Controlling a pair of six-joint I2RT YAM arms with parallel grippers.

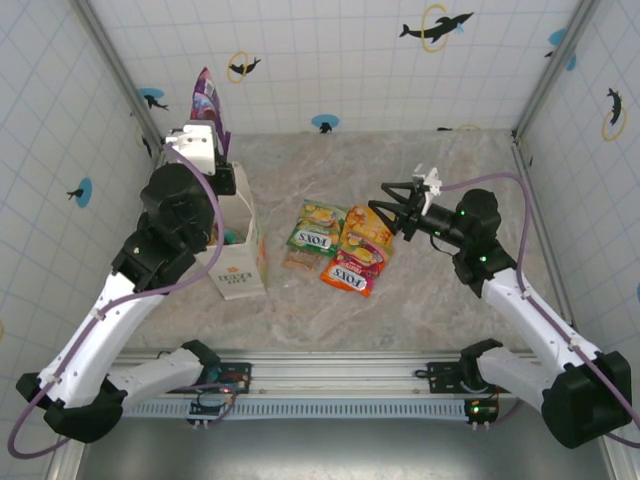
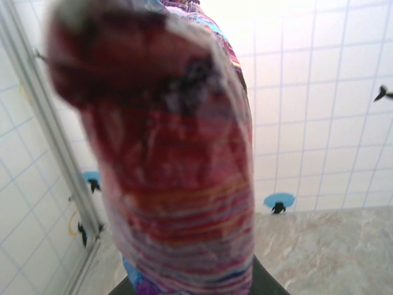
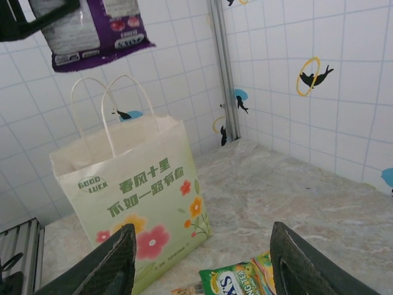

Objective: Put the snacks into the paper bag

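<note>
My left gripper moves down to the bag's open top (image 1: pixel 237 209) below it next and releases, as the purple snack packet (image 1: pixel 207 98) still hangs above the bag's rim.
My left gripper (image 1: pixel 208 130) is shut on a purple snack packet (image 1: pixel 207 98), holding it upright above the open top of the cream paper bag (image 1: pixel 240 262). The left wrist view has the packet (image 2: pixel 178 172) close up and blurred. In the right wrist view it (image 3: pixel 92 31) hangs over the bag (image 3: pixel 135 196) and its loop handles. Something teal (image 1: pixel 232 236) lies inside the bag. On the table lie a green FOX'S pack (image 1: pixel 312 238), an orange-yellow bag (image 1: pixel 367 228), a red FOX'S pack (image 1: pixel 350 272) and a small clear packet (image 1: pixel 297 260). My right gripper (image 1: pixel 395 205) hovers open, empty, just right of the pile.
Tiled walls with metal corner posts (image 1: pixel 110 60) close in the marble table (image 1: pixel 430 320) on three sides. The bag stands near the left wall. Bare marble lies behind the pile and to its right under the right arm.
</note>
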